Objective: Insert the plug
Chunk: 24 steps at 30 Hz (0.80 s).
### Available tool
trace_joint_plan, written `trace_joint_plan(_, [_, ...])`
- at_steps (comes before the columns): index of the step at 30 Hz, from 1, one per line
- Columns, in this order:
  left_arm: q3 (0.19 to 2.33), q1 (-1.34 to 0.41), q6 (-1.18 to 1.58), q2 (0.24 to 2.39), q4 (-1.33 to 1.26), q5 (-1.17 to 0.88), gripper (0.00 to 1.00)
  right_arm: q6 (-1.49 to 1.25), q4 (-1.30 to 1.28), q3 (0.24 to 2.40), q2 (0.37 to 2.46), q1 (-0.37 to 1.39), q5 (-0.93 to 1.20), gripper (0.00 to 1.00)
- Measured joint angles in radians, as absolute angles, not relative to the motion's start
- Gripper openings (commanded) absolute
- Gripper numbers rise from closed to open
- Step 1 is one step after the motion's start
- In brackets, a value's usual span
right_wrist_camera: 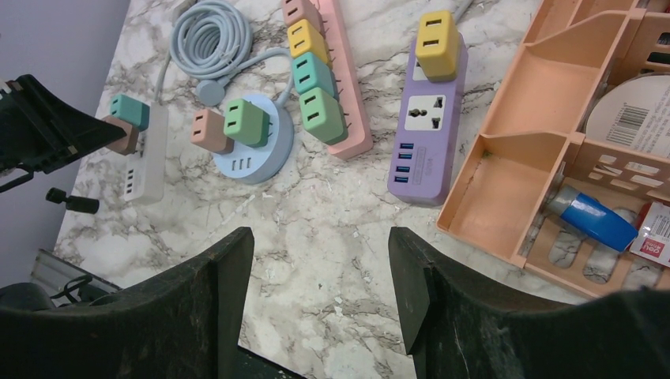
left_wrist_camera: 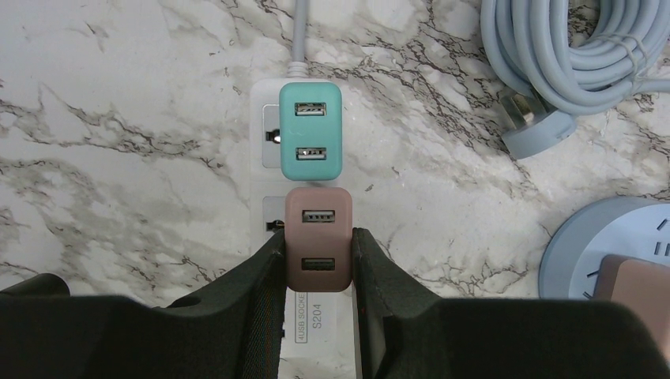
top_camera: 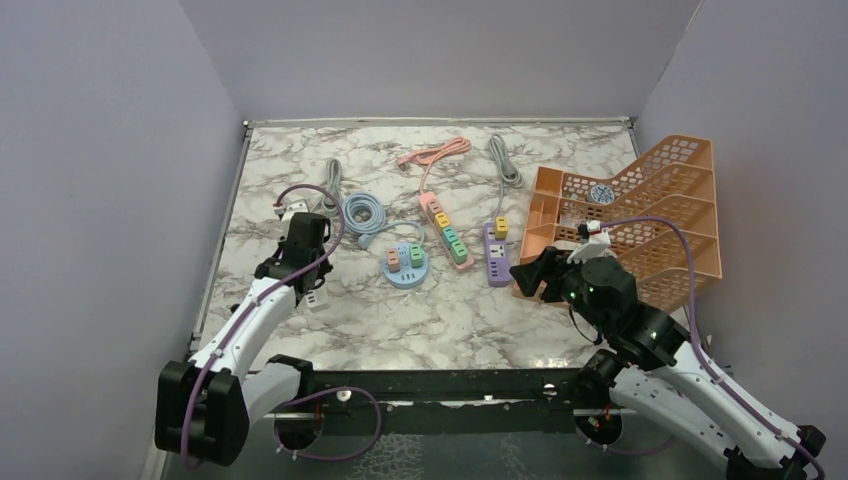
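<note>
The plug should next be pushed down into that socket by my left gripper and released there.
A white power strip (left_wrist_camera: 265, 170) lies on the marble table with a teal plug (left_wrist_camera: 310, 130) seated in it. Next to that, a dusty-pink plug (left_wrist_camera: 319, 212) is held just above the strip, not yet plugged in. My left gripper (left_wrist_camera: 318, 237) is shut on the pink plug, one finger on each of its sides. From the right wrist view the same strip (right_wrist_camera: 148, 158) and pink plug (right_wrist_camera: 120, 136) appear at far left. My right gripper (right_wrist_camera: 320, 264) hangs open over bare marble with nothing between its fingers, beside the orange basket (top_camera: 640, 200).
A round blue socket hub (top_camera: 406, 268) with a pink and a green plug, a pink strip (top_camera: 445, 230) with several plugs and a purple strip (top_camera: 497, 258) with a yellow plug lie mid-table. A coiled blue cable (top_camera: 365, 212) sits right of the left arm.
</note>
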State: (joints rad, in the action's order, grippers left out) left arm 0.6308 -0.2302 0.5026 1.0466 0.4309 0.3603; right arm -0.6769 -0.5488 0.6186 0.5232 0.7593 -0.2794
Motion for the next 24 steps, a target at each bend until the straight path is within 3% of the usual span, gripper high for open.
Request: trace_joint_plan(24, [0.599,-0.230,0.578,1.043,0.428,0.413,0.00,-0.677,-0.550,0.610,0.519,0.759,-0.280,0.63])
